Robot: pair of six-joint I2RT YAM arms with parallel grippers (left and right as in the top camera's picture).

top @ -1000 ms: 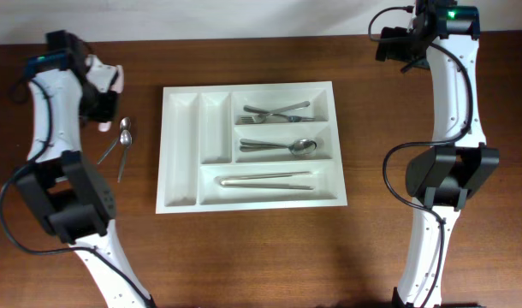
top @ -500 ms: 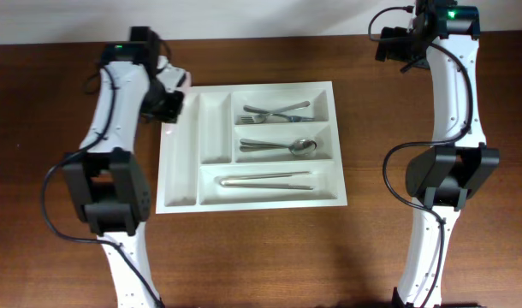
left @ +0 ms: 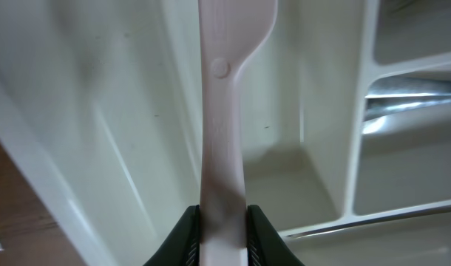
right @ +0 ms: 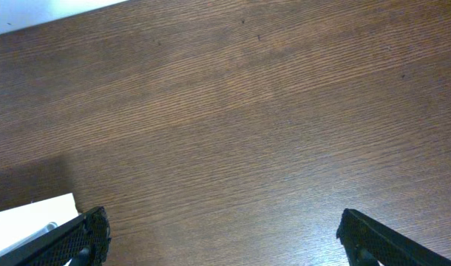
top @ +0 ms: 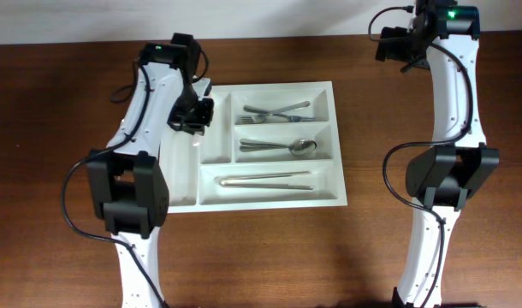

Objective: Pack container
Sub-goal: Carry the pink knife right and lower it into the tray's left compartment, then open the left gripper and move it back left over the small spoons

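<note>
The utensil's handle hangs over the divider between the narrow sections, so my left gripper will next move toward the spoons (top: 282,147), over the shorter section of the tray, and then open.
The white cutlery tray (top: 180,192) lies in the middle of the table. My left gripper (top: 197,115) hangs over its two narrow upright compartments and is shut on the handle of a pink plastic knife (left: 222,148). The utensil points away from the fingers over the tray's inside (left: 107,133). Forks (top: 278,111) lie in the upper wide compartment, spoons (top: 282,147) in the one below, and long metal pieces (top: 265,180) in the bottom one. My right gripper (top: 394,43) is open and empty over bare wood at the far right; its fingertips (right: 85,233) show in the right wrist view.
The table is dark brown wood (top: 415,128). A corner of the tray (right: 33,214) shows at the lower left of the right wrist view. The left arm (top: 145,111) crosses the tray's left edge. A divider wall and metal cutlery (left: 410,100) show to the right of the held utensil.
My left arm has swung right from the table's left side to over the tray's narrow compartments, holding the pink utensil. The right arm has not moved.
</note>
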